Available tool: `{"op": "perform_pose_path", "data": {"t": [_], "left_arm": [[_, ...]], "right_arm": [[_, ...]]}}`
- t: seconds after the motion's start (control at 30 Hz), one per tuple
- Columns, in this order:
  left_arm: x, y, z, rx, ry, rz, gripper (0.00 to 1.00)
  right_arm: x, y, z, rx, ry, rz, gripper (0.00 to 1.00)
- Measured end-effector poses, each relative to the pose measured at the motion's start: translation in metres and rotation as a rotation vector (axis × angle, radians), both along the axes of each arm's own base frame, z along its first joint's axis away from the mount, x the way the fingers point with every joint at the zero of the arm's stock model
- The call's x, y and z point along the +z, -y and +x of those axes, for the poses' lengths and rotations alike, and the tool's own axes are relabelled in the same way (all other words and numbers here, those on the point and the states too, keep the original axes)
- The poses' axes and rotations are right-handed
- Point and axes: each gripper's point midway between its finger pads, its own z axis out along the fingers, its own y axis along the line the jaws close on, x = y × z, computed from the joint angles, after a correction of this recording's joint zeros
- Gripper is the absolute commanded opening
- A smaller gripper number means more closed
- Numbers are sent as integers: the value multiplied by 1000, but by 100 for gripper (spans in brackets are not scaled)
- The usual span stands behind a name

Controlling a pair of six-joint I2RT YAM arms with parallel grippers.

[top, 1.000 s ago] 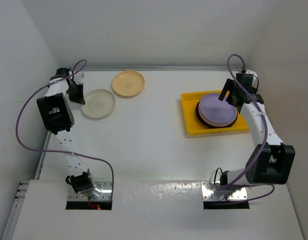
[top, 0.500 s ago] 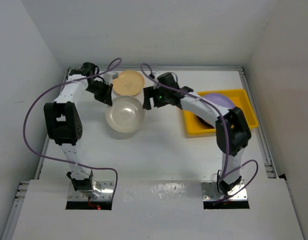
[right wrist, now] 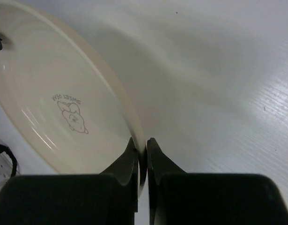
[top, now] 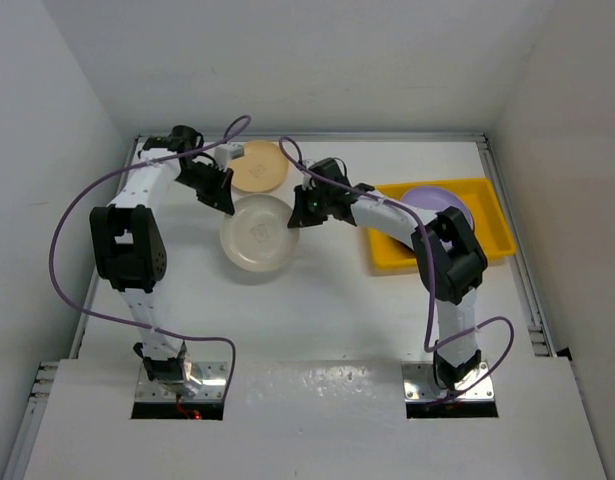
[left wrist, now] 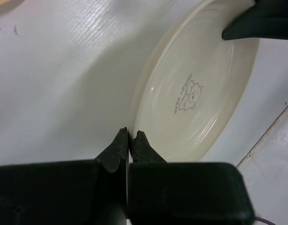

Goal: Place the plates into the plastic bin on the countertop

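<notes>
The lavender plate tops the bin's stack [top: 442,202], so my right gripper will lift the cream plate [top: 257,232], carry it to the right in the top view and lower it there.
A cream plate [top: 257,232] with a small bear print hangs tilted over the countertop [top: 337,310], held from both sides. My left gripper [top: 220,195] is shut on its upper-left rim, and my right gripper [top: 298,210] is shut on its right rim. In the left wrist view the gripper [left wrist: 129,136] pinches the cream plate [left wrist: 195,89]. The right wrist view has the gripper [right wrist: 143,143] clamped over the rim of the plate [right wrist: 64,108]. A peach plate [top: 259,165] lies behind. The yellow plastic bin [top: 492,228] holds a lavender plate [top: 442,203] on a stack.
White walls close in the back and both sides. The right arm stretches across the bin's left end, hiding part of it. A purple cable loops above each arm.
The right arm swung from the bin across to the cream plate and shut on its rim. The left gripper carried that plate rightward, towards the middle.
</notes>
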Motion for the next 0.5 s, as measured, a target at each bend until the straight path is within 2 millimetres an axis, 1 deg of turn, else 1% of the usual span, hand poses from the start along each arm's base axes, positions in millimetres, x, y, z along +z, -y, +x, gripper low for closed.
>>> {"op": "perform_pose_path", "data": {"t": [0.03,0.07,0.1,0.13,0.17,0.2,0.23,0.3,0.33,0.4,0.47,0.5], "left_arm": [[0,1,0,-8,4,1,0],[1,1,0,-12,5,2,46],[1,1,0,-18,11,2,75],[4,1,-1,-18,7,1,100],[6,1,-2,-15,0,4,100],[9,0,-1,-11,-5,9,100],[12,-2,2,-7,-1,17,100],[15,-7,9,7,14,35,100],[15,-9,11,15,18,42,100],[14,-17,15,43,21,70,100],[12,-26,21,86,27,104,100],[10,-31,25,111,32,124,100]], "right_arm": [[-1,2,1,-10,-3,7,0],[-1,2,0,-17,-8,18,0],[-1,3,-1,-27,-16,33,0],[-1,8,-2,-44,-28,38,0],[-2,15,-1,-71,-35,41,0],[-2,27,-1,-104,-55,53,0],[0,43,1,-149,-72,60,0],[11,84,12,-256,-84,84,0],[23,111,20,-324,-80,99,0],[53,175,35,-477,-41,130,0],[86,242,42,-633,24,139,0],[104,277,42,-716,71,134,0]]}}
